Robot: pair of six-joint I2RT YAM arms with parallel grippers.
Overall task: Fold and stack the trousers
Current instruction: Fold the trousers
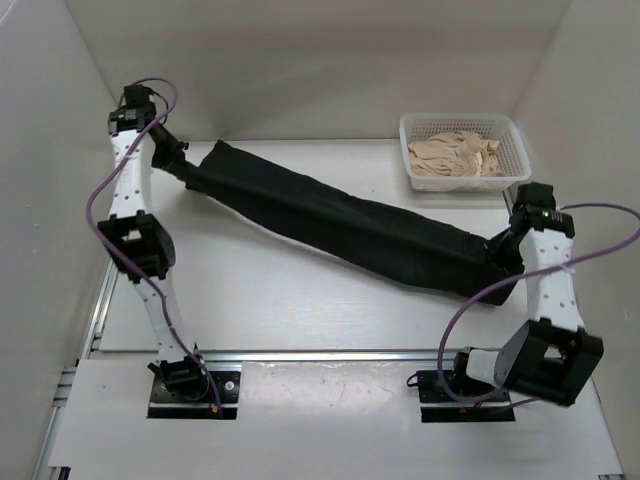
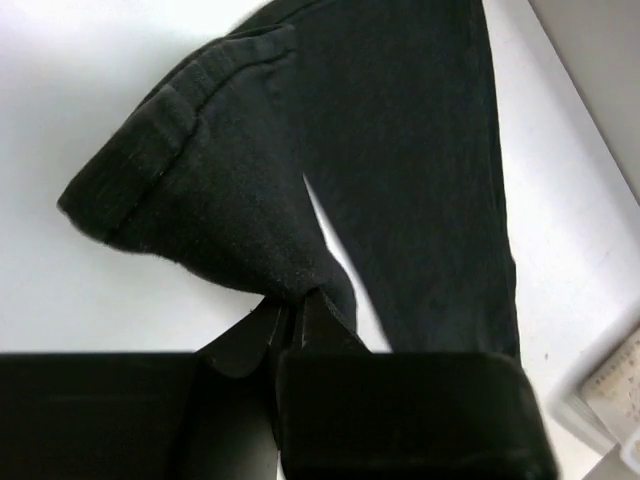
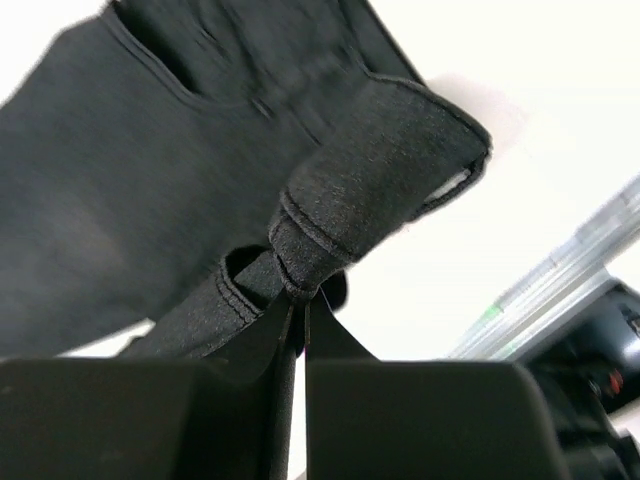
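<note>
The left gripper next needs to move outward and to the right in the top view and release the lifted edge of the trousers over the flat trouser layer (image 1: 224, 157) (image 2: 405, 170), which lies on that side.
The black trousers (image 1: 340, 220) lie stretched in a long band across the white table, from the far left to the near right. My left gripper (image 1: 178, 160) is shut near the far-left end, pinching a smooth fold of the fabric (image 2: 200, 180) between its fingertips (image 2: 255, 320), short of the stitched hem. My right gripper (image 1: 505, 250) is shut on the near-right end, pinching a hemmed fold of the cloth (image 3: 370, 170) between its fingertips (image 3: 335, 335). Both ends are lifted slightly while the middle rests on the table.
A white mesh basket (image 1: 519, 146) with beige cloth garments (image 1: 455, 155) stands at the back right, close behind the right arm. White walls enclose the table at the left, back and right. A metal rail (image 1: 330, 355) runs along the near edge.
</note>
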